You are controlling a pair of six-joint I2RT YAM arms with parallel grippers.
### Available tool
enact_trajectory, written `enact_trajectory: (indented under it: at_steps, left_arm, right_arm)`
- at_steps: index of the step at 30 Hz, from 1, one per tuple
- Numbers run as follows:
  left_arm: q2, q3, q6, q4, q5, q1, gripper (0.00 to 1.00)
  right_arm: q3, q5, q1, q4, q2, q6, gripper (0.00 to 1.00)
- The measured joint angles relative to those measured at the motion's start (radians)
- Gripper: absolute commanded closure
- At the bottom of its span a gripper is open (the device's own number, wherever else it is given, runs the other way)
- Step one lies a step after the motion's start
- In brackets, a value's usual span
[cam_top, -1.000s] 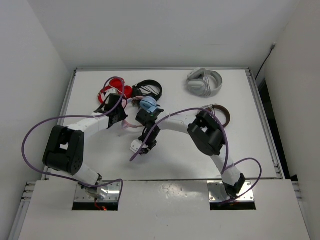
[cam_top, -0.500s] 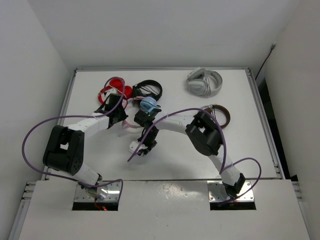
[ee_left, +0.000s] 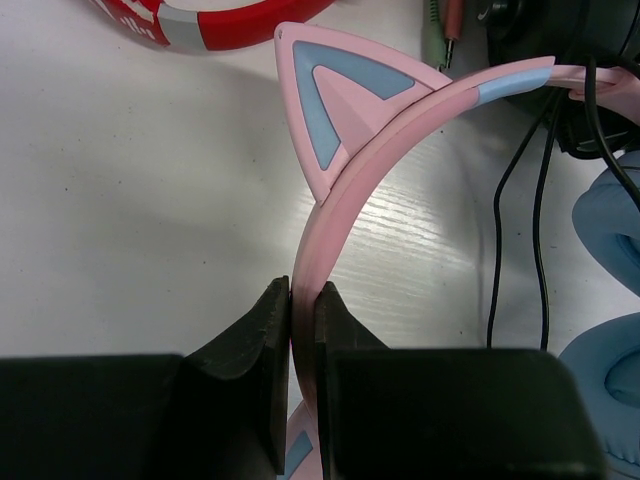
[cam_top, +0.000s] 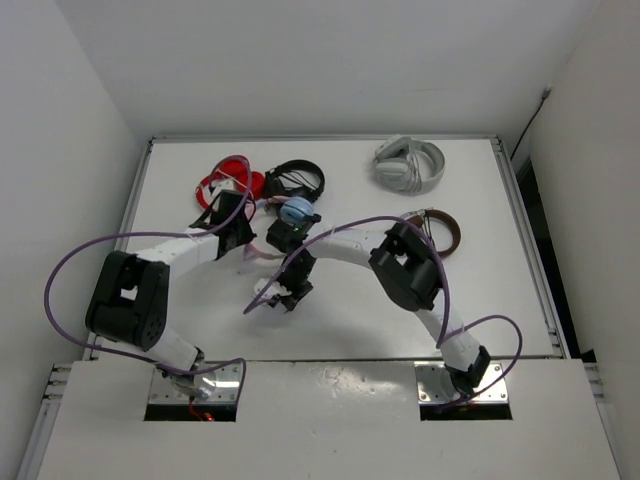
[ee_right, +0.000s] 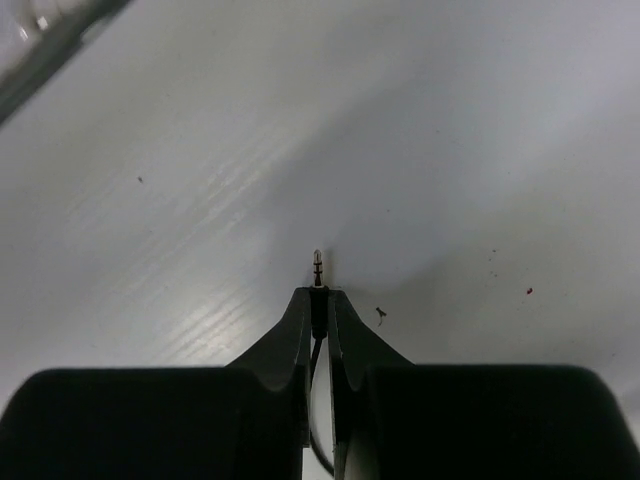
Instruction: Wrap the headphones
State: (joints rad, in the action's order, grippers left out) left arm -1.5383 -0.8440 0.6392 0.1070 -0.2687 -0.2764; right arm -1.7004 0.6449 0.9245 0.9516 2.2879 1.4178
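The headband's far end, where the cable loops, is outward of the robot's right gripper, so next the right gripper will lift the plug outward, lower it inside the headband and let go.
The headphones have a pink headband (ee_left: pixel 400 110) with a cat ear (ee_left: pixel 320 110), light blue ear cups (cam_top: pixel 296 209) (ee_left: pixel 610 220) and a thin black cable (ee_left: pixel 540 200). They lie left of the table's middle. My left gripper (ee_left: pixel 302 300) (cam_top: pixel 243 240) is shut on the headband, which is pinched thin between the jaws. My right gripper (ee_right: pixel 319 300) (cam_top: pixel 280 300) is low over the table, nearer than the ear cups. It is shut on the cable's plug (ee_right: pixel 318 265), whose metal tip sticks out past the fingertips.
A red pair (cam_top: pixel 228 178) (ee_left: pixel 230 15) and a black pair (cam_top: pixel 295 180) (ee_left: pixel 530 30) lie just behind the pink headphones. A grey-white pair (cam_top: pixel 410 165) sits at the back right. A brown pair (cam_top: pixel 440 228) lies beside the right arm's elbow.
My right gripper has closed on the cable's plug and slid toward the near left. The left gripper and the headband have stayed put.
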Motion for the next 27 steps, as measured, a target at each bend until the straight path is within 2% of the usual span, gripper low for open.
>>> enact_trajectory:
  at_steps: [3,7,11,14,20,27]
  left_arm:
    - [0.005,0.011,0.0,-0.005,0.0,0.0,1.0]
    - [0.011,0.026,-0.002,-0.005,0.0,0.0,1.0]
    - [0.021,0.034,-0.001,-0.006,0.0,0.0,1.0]
    - [0.024,0.034,0.001,-0.005,0.006,0.0,1.0]
    - [0.038,0.034,0.006,-0.002,0.035,-0.005,1.0]
    - [0.082,0.059,0.016,-0.003,0.038,-0.005,1.0]
  right_arm:
    - [0.03,0.055,-0.012,-0.039,-0.035,-0.106,1.0]
    - [0.129,0.16,-0.04,-0.219,-0.196,-0.373,1.0]
    - [0.275,0.257,-0.073,-0.543,-0.419,-0.76,1.0]
    - [0.375,0.291,-0.085,-0.812,-0.525,-1.056,1.0]
    - [0.465,0.275,-0.091,-1.207,-0.511,-1.557,1.0]
    - [0.478,0.192,-0.158,-1.493,-0.424,-2.01,1.0]
